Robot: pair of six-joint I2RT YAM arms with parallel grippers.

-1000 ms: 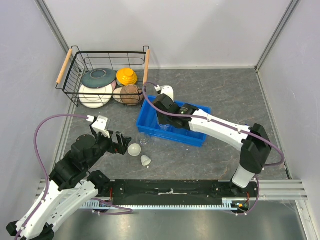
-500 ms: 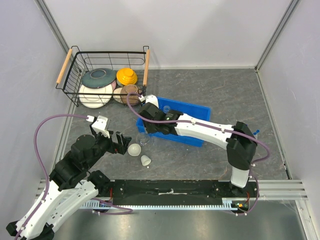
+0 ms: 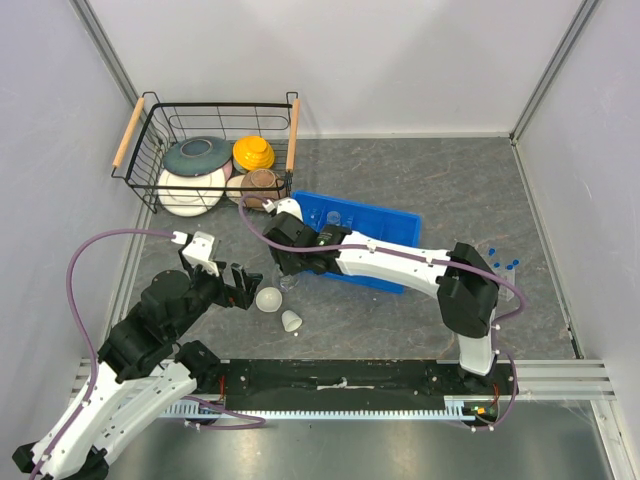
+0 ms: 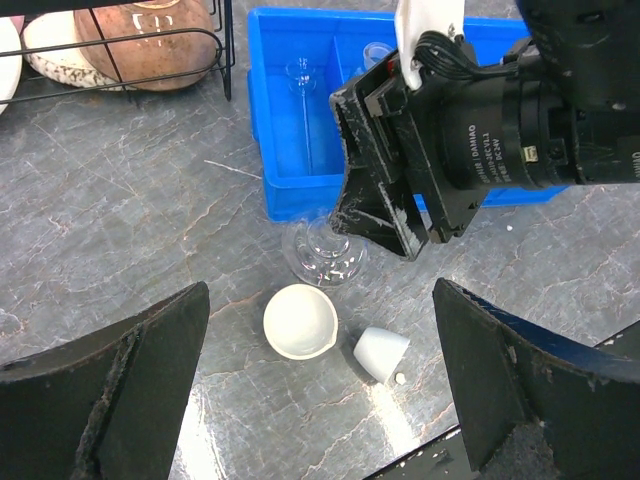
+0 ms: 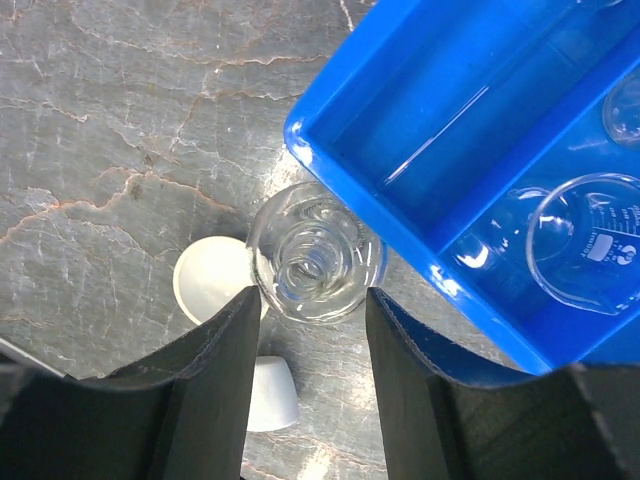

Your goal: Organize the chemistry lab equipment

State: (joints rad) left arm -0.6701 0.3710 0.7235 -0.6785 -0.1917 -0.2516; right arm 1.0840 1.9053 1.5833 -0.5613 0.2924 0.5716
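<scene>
I need to lower my right gripper's open fingers around the flask's neck next and close them, since this narrow part points up below them and fits their gap.
A clear glass flask stands upright on the table, against the near left corner of the blue tray. My right gripper hangs open just above it, a finger on each side and neither touching. Beside the flask sit a white dish and a small white cup on its side. My left gripper is open and empty, left of them. Clear beakers lie in the tray.
A black wire basket at the back left holds coloured bowls and plates. Small blue-capped pieces stand on the table to the right of the tray. Grey walls close in the table on three sides.
My right gripper has swung left from over the tray to above the flask, and its jaws have widened. The left arm has stayed still.
</scene>
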